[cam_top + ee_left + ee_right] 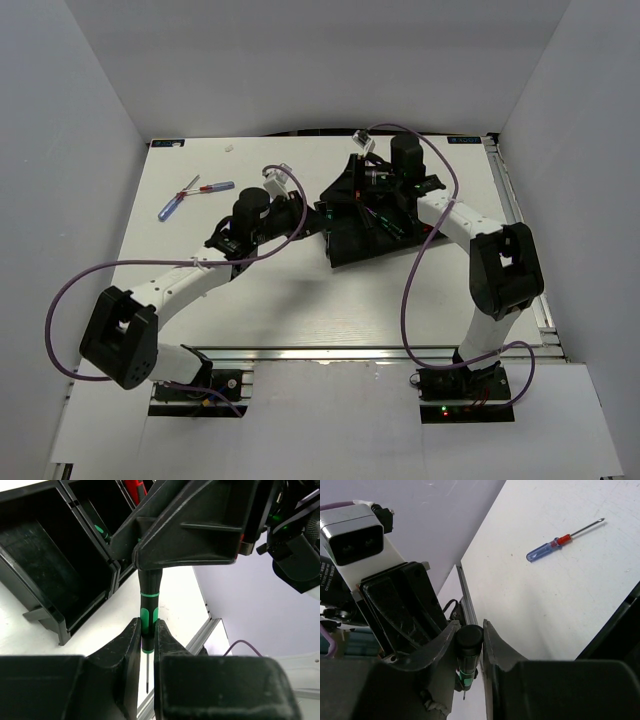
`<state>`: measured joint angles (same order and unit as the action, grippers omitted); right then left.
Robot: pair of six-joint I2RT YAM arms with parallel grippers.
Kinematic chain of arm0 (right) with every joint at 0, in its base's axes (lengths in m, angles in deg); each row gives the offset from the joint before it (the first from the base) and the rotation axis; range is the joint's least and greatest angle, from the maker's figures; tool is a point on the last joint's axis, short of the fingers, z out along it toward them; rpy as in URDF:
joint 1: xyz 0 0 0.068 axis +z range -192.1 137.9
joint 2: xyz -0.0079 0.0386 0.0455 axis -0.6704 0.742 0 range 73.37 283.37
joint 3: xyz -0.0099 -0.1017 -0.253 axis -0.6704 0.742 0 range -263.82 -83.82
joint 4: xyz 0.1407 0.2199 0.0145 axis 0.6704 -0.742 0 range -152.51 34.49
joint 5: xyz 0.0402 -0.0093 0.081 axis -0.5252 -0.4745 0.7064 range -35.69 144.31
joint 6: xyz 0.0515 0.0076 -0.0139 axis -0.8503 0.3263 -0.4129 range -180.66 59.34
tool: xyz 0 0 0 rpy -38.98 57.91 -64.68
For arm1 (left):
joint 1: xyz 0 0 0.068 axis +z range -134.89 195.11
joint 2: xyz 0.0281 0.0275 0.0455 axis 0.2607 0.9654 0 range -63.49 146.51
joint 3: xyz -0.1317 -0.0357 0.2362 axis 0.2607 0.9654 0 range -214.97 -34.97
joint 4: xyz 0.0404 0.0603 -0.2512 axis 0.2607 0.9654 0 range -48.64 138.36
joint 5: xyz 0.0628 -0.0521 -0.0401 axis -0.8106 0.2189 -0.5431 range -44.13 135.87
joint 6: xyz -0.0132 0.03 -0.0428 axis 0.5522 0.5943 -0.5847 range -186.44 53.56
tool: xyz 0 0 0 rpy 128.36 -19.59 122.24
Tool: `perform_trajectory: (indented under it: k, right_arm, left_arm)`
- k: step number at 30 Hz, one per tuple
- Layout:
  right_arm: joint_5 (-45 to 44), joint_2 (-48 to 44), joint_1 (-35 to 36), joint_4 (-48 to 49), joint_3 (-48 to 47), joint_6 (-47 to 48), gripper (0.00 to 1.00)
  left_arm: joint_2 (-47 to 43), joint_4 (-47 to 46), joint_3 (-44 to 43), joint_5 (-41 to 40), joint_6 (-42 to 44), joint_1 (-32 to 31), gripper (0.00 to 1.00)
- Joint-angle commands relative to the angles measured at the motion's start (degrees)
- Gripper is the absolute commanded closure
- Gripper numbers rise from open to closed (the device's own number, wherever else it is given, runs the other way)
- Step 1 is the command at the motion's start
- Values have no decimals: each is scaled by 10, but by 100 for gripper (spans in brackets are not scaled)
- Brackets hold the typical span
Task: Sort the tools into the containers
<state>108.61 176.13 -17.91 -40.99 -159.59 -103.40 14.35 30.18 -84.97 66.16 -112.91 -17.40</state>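
The tray's middle compartment (386, 220) with a matching screwdriver lies below and right in the top view; my right gripper will next swing over, screwdriver tip down, lower and release.
A slim black screwdriver with green marks (150, 592) hangs in the air beside the black three-compartment tray (50, 580), held by both grippers at once. My left gripper (147, 630) is shut on its lower, green-banded part near the shaft. My right gripper (470, 635) is shut on its black cap end (469, 641). In the top view the two grippers meet, left (322, 213) and right (352, 190), at the tray's left edge (345, 250). The tray holds long red-handled screwdrivers (135, 490) and another green-marked screwdriver (100, 530).
Two blue-handled screwdrivers with red collars lie on the table at the far left (170, 206) (215, 187); a third one shows in the right wrist view (547, 548). A metal rail (515, 200) runs along the table's right edge. White walls enclose the table.
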Motion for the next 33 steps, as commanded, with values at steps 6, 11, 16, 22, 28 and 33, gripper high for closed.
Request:
perform_trajectory:
  k: [6, 11, 16, 22, 28, 33]
  right_arm:
    - [-13, -21, -6, -79, -43, 149, 100]
    - [-92, -29, -40, -242, -108, 323, 100]
    - [-184, -27, -80, -335, -166, 497, 100]
    - [-328, 5, -90, -399, -213, 635, 100]
    - [-376, 46, -90, -399, -194, 666, 100]
    - [-380, 72, -89, -397, -185, 673, 83]
  left_arm:
    - [-48, 42, -20, -49, 31, -3, 39]
    - [-107, 152, -33, -122, 116, -2, 2]
    - [-136, 265, -43, -165, 189, 8, 2]
    - [-154, 381, -43, -240, 221, 24, 2]
    - [-112, 452, -60, -263, 231, 97, 2]
    - [-64, 456, -81, -257, 273, 135, 2]
